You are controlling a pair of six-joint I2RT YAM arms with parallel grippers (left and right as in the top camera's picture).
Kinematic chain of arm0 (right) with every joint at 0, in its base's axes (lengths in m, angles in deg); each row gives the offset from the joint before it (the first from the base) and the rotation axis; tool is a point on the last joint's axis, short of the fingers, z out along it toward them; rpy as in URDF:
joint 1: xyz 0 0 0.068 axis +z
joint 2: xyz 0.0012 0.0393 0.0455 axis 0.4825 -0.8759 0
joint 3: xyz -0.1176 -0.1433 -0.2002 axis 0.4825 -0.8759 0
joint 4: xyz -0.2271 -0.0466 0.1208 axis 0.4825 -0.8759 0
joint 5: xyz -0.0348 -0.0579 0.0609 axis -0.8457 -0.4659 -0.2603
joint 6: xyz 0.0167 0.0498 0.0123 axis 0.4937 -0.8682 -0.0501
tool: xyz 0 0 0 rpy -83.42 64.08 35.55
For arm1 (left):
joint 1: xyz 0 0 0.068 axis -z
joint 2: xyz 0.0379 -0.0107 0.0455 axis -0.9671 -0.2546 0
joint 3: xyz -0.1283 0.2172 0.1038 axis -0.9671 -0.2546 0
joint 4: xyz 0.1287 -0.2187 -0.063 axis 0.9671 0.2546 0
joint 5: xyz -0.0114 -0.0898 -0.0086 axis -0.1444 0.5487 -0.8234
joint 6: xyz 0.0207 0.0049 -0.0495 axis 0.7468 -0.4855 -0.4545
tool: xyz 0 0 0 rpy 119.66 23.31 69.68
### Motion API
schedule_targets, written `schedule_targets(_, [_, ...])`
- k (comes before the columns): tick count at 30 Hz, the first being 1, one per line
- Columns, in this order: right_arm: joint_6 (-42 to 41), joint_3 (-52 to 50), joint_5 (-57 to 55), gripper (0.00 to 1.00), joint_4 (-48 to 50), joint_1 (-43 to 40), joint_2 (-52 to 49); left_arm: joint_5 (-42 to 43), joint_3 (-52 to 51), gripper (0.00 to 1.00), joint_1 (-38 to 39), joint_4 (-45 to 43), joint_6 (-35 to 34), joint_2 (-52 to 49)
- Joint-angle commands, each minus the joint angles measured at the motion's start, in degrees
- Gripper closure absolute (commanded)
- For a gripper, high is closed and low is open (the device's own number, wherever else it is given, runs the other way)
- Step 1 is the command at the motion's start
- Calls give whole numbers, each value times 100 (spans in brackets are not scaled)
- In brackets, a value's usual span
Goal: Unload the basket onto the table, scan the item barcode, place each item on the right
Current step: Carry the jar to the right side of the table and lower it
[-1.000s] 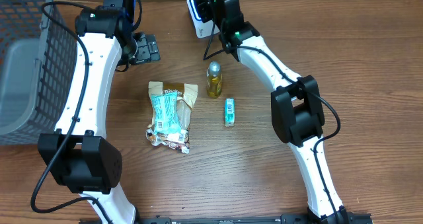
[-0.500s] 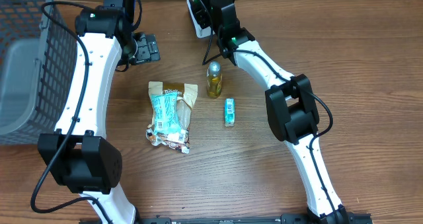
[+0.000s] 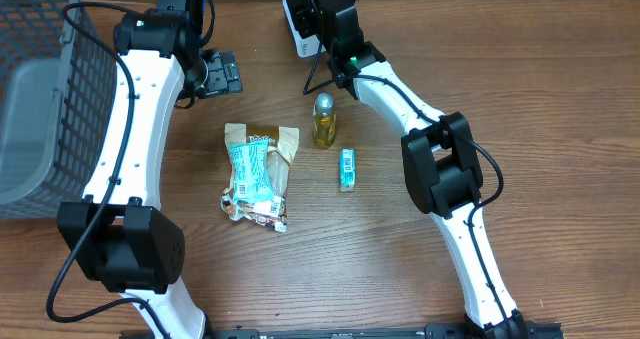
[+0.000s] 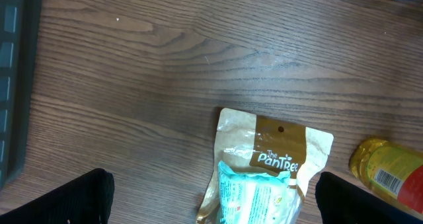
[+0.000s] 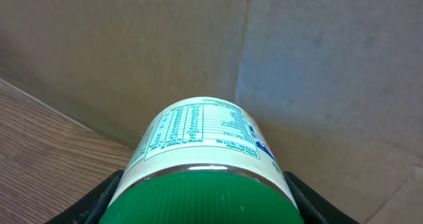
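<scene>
The robot's right gripper should next carry the canister to the bare tabletop, which is back from the gripper and to its right in the overhead view, then lower it and let it go.
My right gripper (image 5: pixel 205 207) is shut on a white canister (image 5: pixel 201 141) with a green lid, one finger on each side of it. The canister's nutrition label faces the wrist camera, and no barcode shows. In the overhead view the canister (image 3: pixel 296 27) is held at the table's far edge by the right gripper (image 3: pixel 312 9). Near the back left, my left gripper (image 3: pixel 222 74) stands open with nothing in it. In its wrist view the left gripper (image 4: pixel 213 207) hovers over a brown and teal snack bag (image 4: pixel 271 168).
On the table lie the snack bag (image 3: pixel 258 174), a small yellow bottle (image 3: pixel 324 120) and a small teal box (image 3: pixel 347 169). A grey plastic basket (image 3: pixel 40 99) stands at the left edge. A brown wall stands behind the canister.
The right gripper has moved slightly down with the canister, and is still moving. The left arm has not moved.
</scene>
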Motion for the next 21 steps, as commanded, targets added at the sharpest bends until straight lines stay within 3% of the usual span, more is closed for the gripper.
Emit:
schedule_targets(1, [-136,68,-35,69,87,-138,708,-46,94,0,11,-7,22,11])
schedule_targets(9, [-247,68,-42,69,-986,-273,1829,-44,94,0,11,-7,22,11])
schedule_targets(14, [-1543,68,11,69,-3053,-522,2774,-44,94,0,11,-7,22,11])
schedule_targets(16, [-1989,68,131,69,-4535,-721,3152,-44,94,0,11,-7,22,11])
schedule_targets(21, [-2009,66,245,67,-7060,-1095,3327,-44,94,0,11,-7,22,11])
